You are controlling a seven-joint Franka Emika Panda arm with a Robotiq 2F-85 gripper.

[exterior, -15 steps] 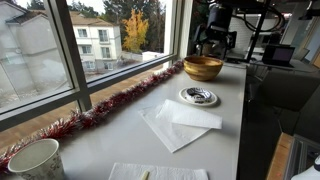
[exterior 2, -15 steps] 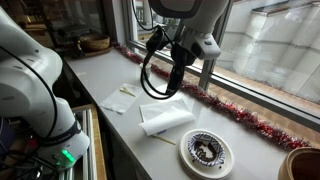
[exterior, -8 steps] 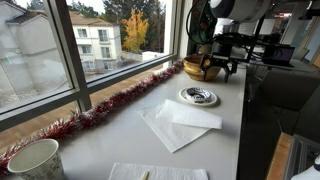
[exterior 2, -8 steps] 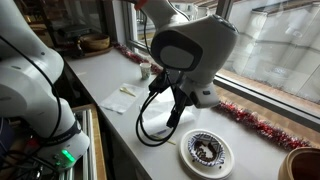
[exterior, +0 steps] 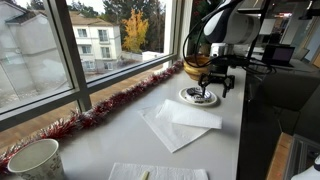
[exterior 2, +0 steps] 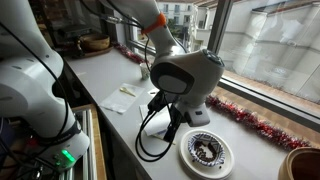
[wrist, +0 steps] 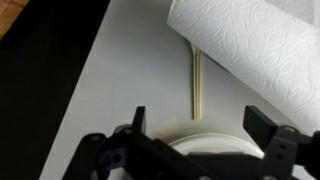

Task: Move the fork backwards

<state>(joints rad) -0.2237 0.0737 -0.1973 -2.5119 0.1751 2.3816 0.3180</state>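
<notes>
The fork's other end is tucked under the paper towel [wrist: 250,45], so I need to move my gripper down and past the plate's rim toward that towel, onto the fork's bare handle [wrist: 197,88].
The fork [wrist: 196,85] is a thin pale wooden utensil lying on the grey counter. Its far end is tucked under a white paper towel [wrist: 250,45], and its near end stops just short of the white plate [wrist: 205,148]. My gripper [wrist: 200,125] is open and empty, its two black fingers spread above the plate's rim with the fork's near end between them. In exterior view 1 the gripper [exterior: 210,85] hangs low over the patterned plate [exterior: 198,97] [exterior 2: 207,150]; in exterior view 2 it hangs left of the plate, in front of the paper towel. In the second exterior view the fork shows as a pale stick poking out from under the paper towel.
A wooden bowl [exterior: 196,68] sits behind the plate. White napkins [exterior: 180,122] lie mid-counter. A red tinsel garland [exterior: 120,100] runs along the window. A paper cup [exterior: 35,160] stands at the near end. Another napkin with a utensil [exterior 2: 120,100] lies further along.
The arm has swung away from above the wooden bowl and come down over the plate. The gripper stays open and nothing on the counter has moved.
</notes>
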